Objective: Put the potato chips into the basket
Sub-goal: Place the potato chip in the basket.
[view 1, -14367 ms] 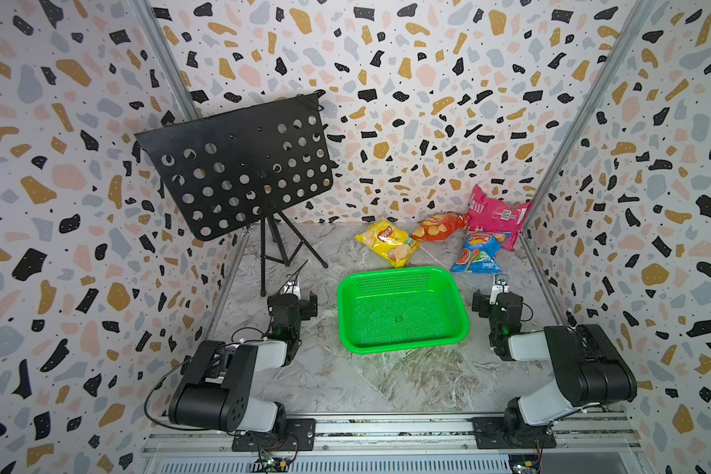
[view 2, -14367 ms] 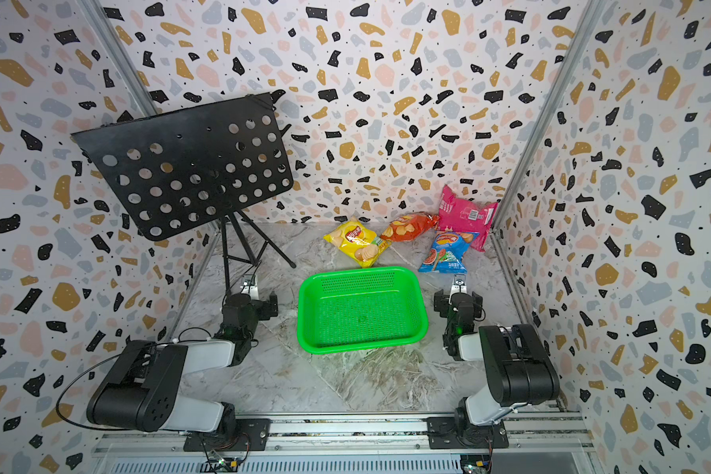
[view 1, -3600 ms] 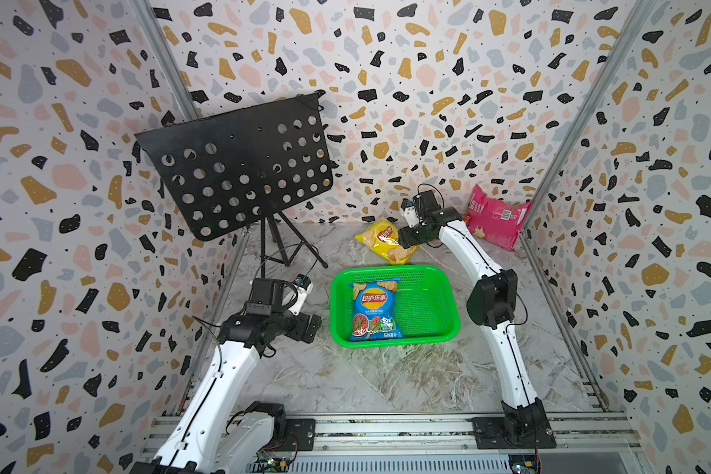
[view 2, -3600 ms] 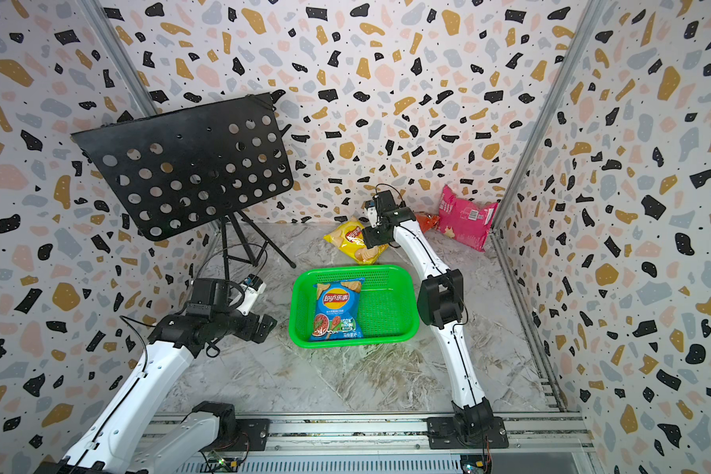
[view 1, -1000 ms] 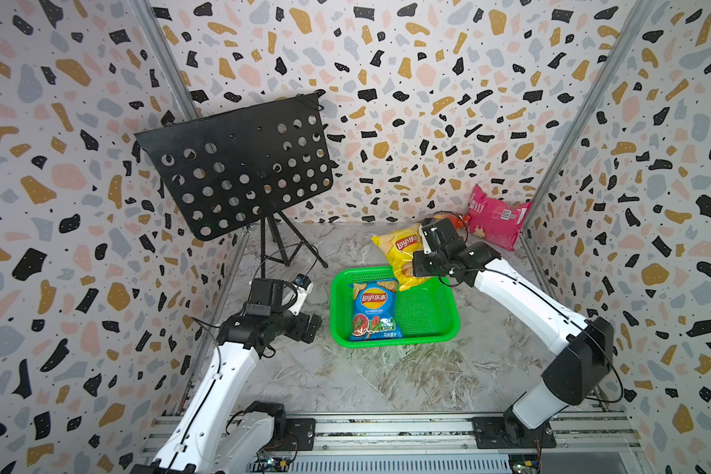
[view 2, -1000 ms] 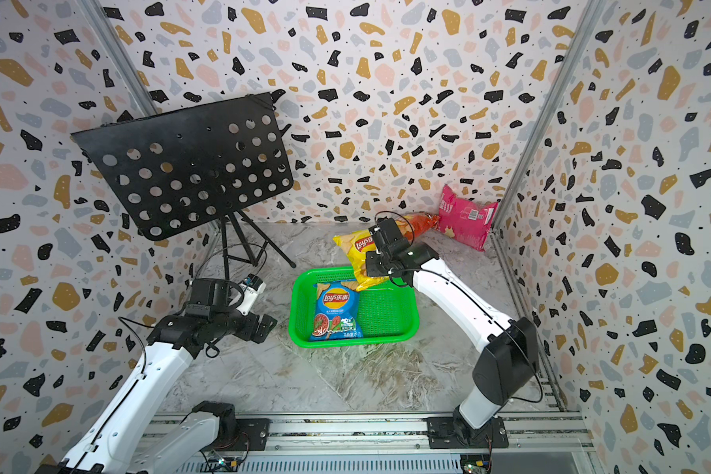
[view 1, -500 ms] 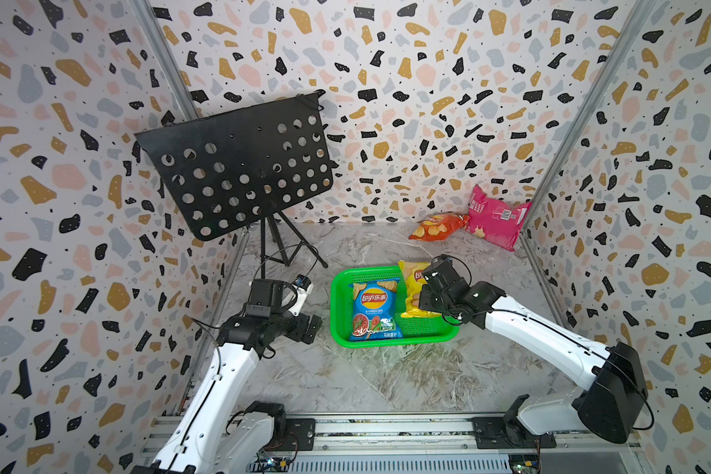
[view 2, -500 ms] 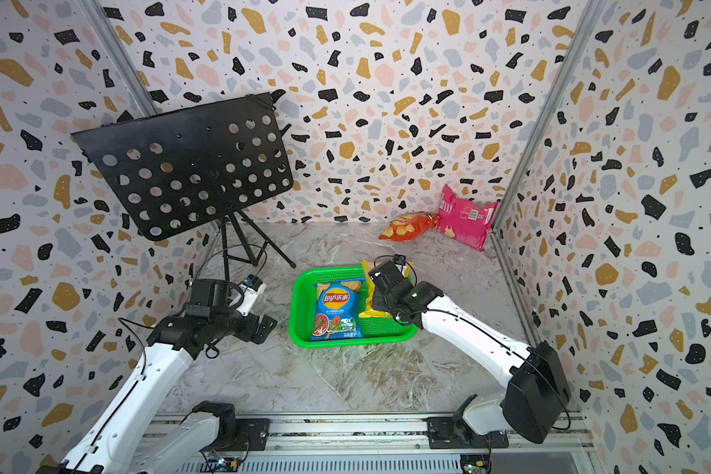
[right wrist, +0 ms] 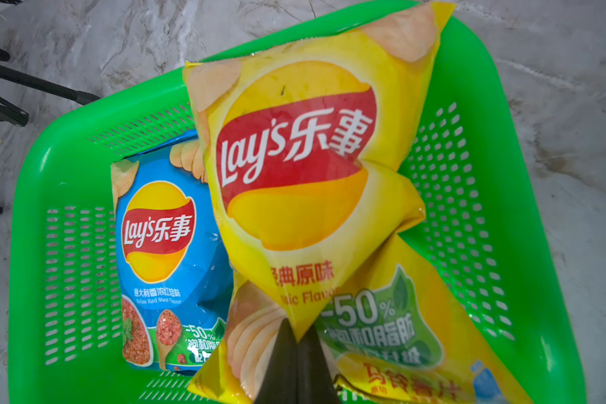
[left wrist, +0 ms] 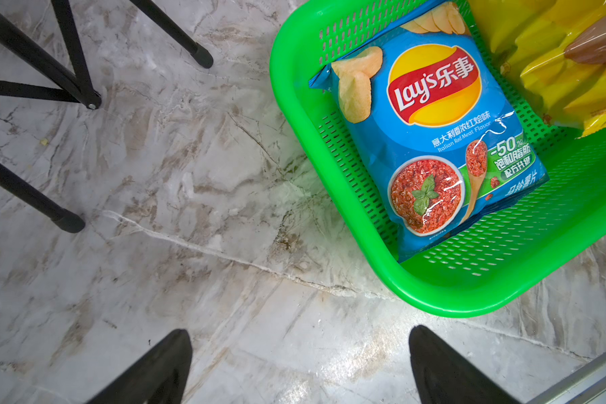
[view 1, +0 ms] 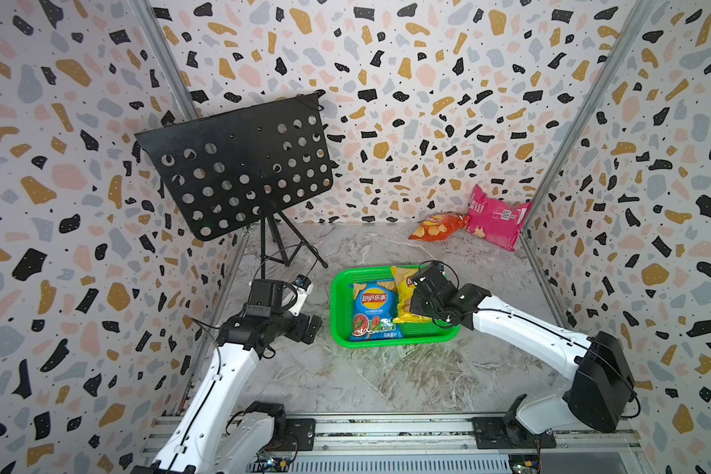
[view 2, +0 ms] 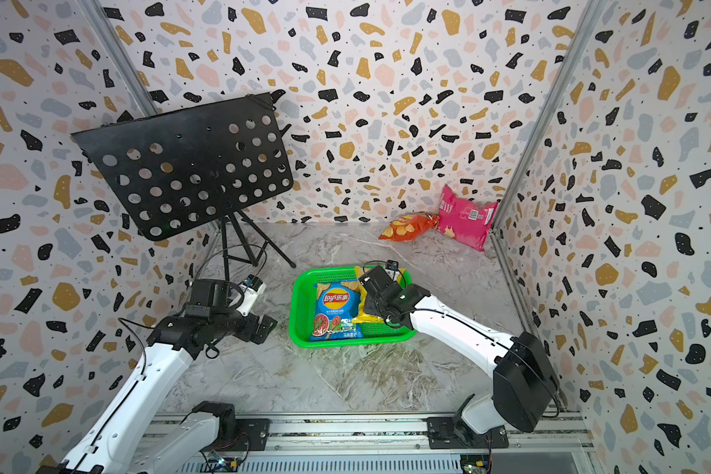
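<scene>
I will lower the yellow bag (right wrist: 305, 168) into the basket's free half (right wrist: 432, 246) with my right gripper next and let go of the yellow bag's fold, because the blue bag is in the basket's other side.
The green basket (view 1: 338, 316) sits mid-floor. Inside it the blue potato chips bag (view 1: 372, 310) lies flat on the left side. My right gripper (right wrist: 296, 334) is shut on a pinched fold of the yellow bag (right wrist: 305, 168), which hangs low over the basket's right half and overlaps the blue bag (right wrist: 161, 245). In a top view the right gripper (view 1: 416, 308) is over the basket. The orange-red bag (view 1: 436, 227) and the magenta-pink bag (view 1: 495, 221) lie at the back right corner. My left gripper (left wrist: 298, 337) stands open and empty above bare floor, just left of the basket (left wrist: 452, 300).
A black perforated music stand (view 1: 239, 172) on a tripod (view 1: 280, 250) stands at the back left, its feet near my left arm. Patterned walls close three sides. A metal rail (view 1: 386, 429) runs along the front.
My right arm has risen and carried the yellow bag from the back of the floor to over the basket. The left arm has stayed still.
</scene>
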Motion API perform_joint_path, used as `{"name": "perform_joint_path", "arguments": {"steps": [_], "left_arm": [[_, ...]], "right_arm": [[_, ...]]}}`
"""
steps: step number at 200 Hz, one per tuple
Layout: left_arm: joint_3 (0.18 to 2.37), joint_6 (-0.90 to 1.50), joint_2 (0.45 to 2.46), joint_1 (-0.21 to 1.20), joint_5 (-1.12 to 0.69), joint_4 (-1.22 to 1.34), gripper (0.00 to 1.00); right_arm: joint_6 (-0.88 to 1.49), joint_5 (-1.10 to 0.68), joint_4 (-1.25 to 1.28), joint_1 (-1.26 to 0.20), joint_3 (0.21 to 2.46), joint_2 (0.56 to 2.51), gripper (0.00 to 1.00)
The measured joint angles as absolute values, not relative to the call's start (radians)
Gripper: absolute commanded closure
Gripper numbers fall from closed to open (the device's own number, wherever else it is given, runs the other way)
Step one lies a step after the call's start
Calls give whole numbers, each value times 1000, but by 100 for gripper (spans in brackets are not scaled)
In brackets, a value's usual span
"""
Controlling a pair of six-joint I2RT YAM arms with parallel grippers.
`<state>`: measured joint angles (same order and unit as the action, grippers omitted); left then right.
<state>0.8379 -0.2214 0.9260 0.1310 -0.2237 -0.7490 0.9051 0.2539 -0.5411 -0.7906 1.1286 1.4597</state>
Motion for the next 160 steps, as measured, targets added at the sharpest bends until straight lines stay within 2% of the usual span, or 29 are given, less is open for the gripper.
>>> {"name": "perform_joint_path", "arguments": {"steps": [87, 131, 153, 160], "left_arm": [[838, -221, 926, 131, -224, -749, 0], [838, -221, 926, 131, -224, -749, 0], [838, -221, 926, 131, -224, -749, 0], [838, -221, 926, 131, -224, -749, 0]], "right_arm": [[922, 231, -542, -792, 1089, 1480, 100], [917, 224, -557, -792, 1090, 1504, 70], [896, 228, -577, -792, 1100, 1496, 58], [885, 233, -583, -792, 1105, 1491, 57]]}}
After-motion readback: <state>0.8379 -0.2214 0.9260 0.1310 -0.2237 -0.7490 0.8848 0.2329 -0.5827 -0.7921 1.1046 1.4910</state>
